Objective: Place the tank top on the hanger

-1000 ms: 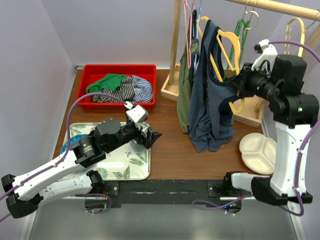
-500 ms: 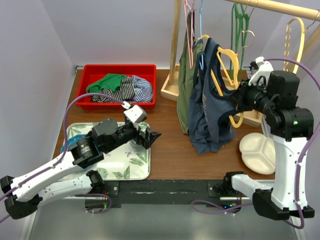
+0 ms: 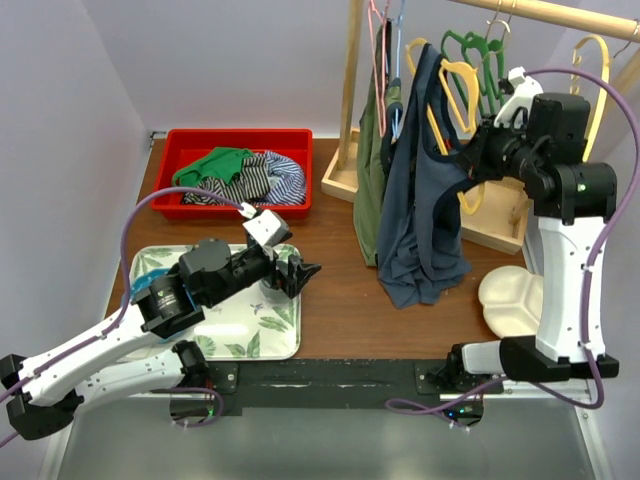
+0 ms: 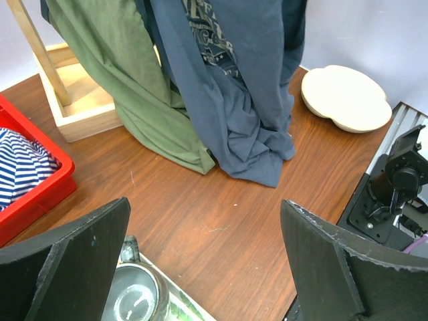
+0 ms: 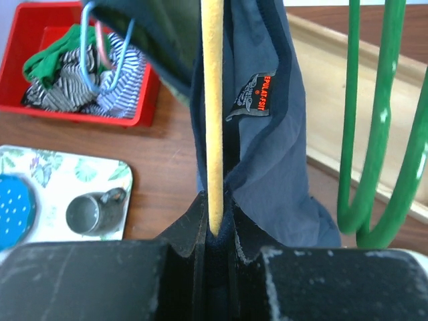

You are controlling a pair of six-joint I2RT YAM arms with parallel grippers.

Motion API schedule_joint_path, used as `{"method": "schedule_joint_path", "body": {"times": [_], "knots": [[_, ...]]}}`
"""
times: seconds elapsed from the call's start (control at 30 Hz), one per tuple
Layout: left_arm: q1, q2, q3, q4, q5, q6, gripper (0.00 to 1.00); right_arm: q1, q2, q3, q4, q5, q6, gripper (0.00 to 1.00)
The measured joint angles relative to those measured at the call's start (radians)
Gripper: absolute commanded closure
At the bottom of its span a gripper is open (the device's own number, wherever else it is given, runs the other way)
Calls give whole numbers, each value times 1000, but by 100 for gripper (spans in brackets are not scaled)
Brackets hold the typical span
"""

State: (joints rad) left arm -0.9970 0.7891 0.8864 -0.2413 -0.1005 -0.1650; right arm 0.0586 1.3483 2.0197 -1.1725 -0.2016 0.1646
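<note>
My right gripper next goes outward and left in the top view toward the olive-green tank top (image 3: 371,160) and releases, since the hanger carries the navy one.
The navy-blue tank top (image 3: 415,205) hangs on the thin mustard-yellow hanger (image 3: 452,85) below the wooden rail, its hem bunched on the table. My right gripper (image 3: 478,158) is shut on the hanger's lower end, with navy fabric pinched alongside it. In the right wrist view the hanger bar (image 5: 212,100) runs straight up out of my closed right gripper (image 5: 217,214), the tank top (image 5: 271,140) draped behind it. My left gripper (image 3: 305,270) is open and empty, well above the table. In the left wrist view that gripper (image 4: 204,247) faces the tank top (image 4: 231,87).
An olive-green tank top (image 3: 368,180) hangs just left of the navy one. Green hangers (image 3: 478,45) and a holed yellow hanger (image 3: 592,60) hang on the rail. Red bin (image 3: 190,145) of clothes at back left, floral tray (image 3: 255,335) with a mug (image 4: 137,294), white divided plate (image 3: 515,290).
My right gripper moved slightly toward the back, carrying the hanger and tank top with it. The left arm has barely moved.
</note>
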Motion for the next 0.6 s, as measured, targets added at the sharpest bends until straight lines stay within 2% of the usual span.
{"method": "schedule_joint_path", "body": {"times": [0.3, 0.6], "knots": [[0, 19, 0, 1, 0, 0, 0, 17, 169, 178, 12, 114, -26, 100], [0, 23, 0, 1, 0, 0, 0, 145, 395, 371, 60, 273, -111, 100]]}}
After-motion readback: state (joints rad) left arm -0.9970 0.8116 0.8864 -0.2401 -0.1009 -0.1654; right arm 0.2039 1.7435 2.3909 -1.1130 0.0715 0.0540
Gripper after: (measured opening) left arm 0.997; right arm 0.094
